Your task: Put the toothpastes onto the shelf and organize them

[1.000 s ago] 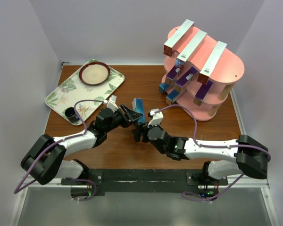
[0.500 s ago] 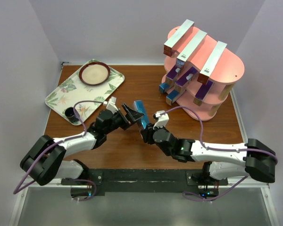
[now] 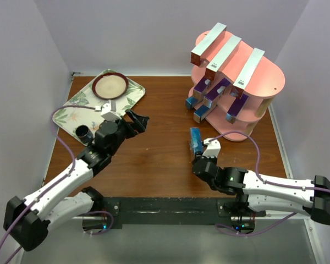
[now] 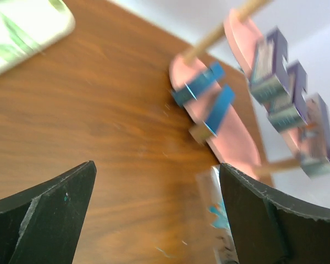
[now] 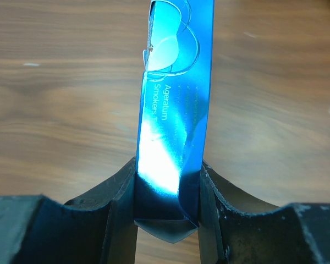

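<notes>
The robot's right gripper will carry the box [image 3: 196, 140] outward, up and slightly to the right in the top view, and release it on the bottom board's bare part [image 3: 220, 124], since that part lies outward of the right gripper.
A blue toothpaste box [image 3: 196, 140] [image 5: 176, 104] is held roughly level over the table, and my right gripper [image 3: 199, 152] [image 5: 168, 203] is shut on its near end. It hangs in front of the pink three-tier shelf [image 3: 264, 82] [image 4: 231, 137]. Three silver-and-red toothpastes [image 3: 225, 52] lie across the top board. Purple ones [image 3: 215, 91] [image 4: 272, 69] are on the middle board and blue ones [image 3: 197, 107] [image 4: 209, 99] on the bottom. My left gripper [image 3: 136, 123] [image 4: 157, 220] is open and empty near the tray, facing the shelf.
A leaf-patterned tray [image 3: 71, 110] sits at the back left with a round dish [image 3: 110, 86] and a small dark cup [image 3: 82, 132] on it. White walls close in on both sides and behind.
The left gripper opened, let go of the blue box and pulled back left toward the tray. The right gripper shut on the box and carried it right, toward the shelf.
</notes>
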Controlling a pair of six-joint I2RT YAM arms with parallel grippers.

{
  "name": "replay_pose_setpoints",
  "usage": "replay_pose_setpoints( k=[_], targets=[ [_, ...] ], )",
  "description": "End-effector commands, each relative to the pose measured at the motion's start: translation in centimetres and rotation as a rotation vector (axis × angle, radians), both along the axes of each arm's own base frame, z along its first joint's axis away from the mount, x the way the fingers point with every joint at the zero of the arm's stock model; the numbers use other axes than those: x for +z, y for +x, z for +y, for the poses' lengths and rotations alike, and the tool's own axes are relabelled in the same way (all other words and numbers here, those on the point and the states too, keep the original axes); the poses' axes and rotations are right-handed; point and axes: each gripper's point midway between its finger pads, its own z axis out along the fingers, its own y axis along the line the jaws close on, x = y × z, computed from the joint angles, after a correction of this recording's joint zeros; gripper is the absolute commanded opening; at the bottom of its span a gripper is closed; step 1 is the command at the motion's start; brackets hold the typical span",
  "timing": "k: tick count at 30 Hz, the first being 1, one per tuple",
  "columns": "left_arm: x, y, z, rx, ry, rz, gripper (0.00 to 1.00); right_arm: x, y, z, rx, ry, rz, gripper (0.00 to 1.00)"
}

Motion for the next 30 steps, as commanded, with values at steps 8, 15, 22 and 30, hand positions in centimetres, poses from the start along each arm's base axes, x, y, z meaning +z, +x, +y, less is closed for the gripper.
replay_pose_setpoints(
  k=[8,15,22,30],
  targets=[
    [6.8,-1.2,7.6,0.147,0.424,-0.105,1.00,0.6,2.9,-5.3,-0.323,-0.123,-0.092,0.28],
    [5.8,-1.3,10.1,0.221,0.545,-0.106,1.00,2.2,6.5,-5.2,-0.406,-0.111,-0.152,0.28],
    [3.4,-1.3,10.8,0.228,0.574,-0.074,1.00,2.3,9.5,-4.4,-0.493,-0.122,-0.177,0.32],
    [2.2,-1.2,11.2,0.208,0.570,-0.045,1.00,0.7,11.8,-4.8,-0.605,-0.167,-0.153,0.32]
  ],
)
